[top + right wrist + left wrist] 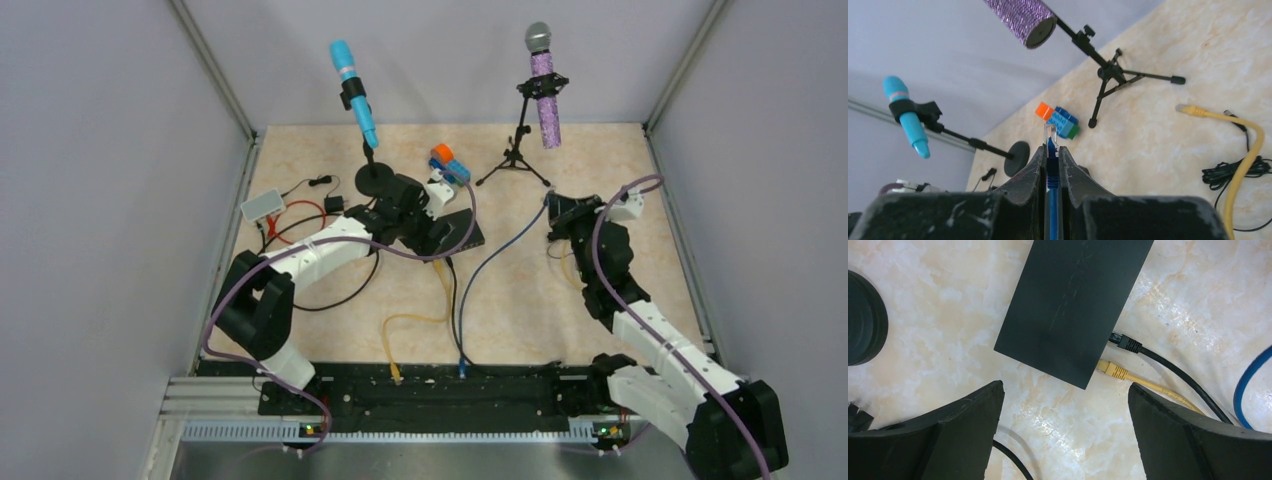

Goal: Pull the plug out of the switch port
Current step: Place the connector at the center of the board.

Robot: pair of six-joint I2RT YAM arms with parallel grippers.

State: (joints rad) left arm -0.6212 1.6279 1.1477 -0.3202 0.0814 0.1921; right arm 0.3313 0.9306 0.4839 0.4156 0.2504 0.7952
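Note:
My right gripper should next go up and to the right in the top view, then go down to the tabletop by the tripod and let go, because the plug is clear of the switch (1075, 305).
The switch (1075, 305) is a flat black box on the marble table, also visible in the top view (468, 232). A black plug (1125, 343) and a yellow plug (1112, 370) sit in ports on its edge. My left gripper (1065, 386) hangs open just above the table beside that corner, nothing between its fingers. My right gripper (1050, 150) is shut on a blue plug (1049, 134), whose clear tip sticks out past the fingertips, well away from the switch. The blue cable (500, 255) trails from that gripper (555, 215) toward the near edge.
A blue microphone (355, 95) on a round base (863, 317) and a purple microphone (543, 85) on a tripod stand at the back. Toy bricks (450, 165), a small white box (262, 206), a loose yellow cable (1243, 150) and a black cable bundle (1233, 172) lie around.

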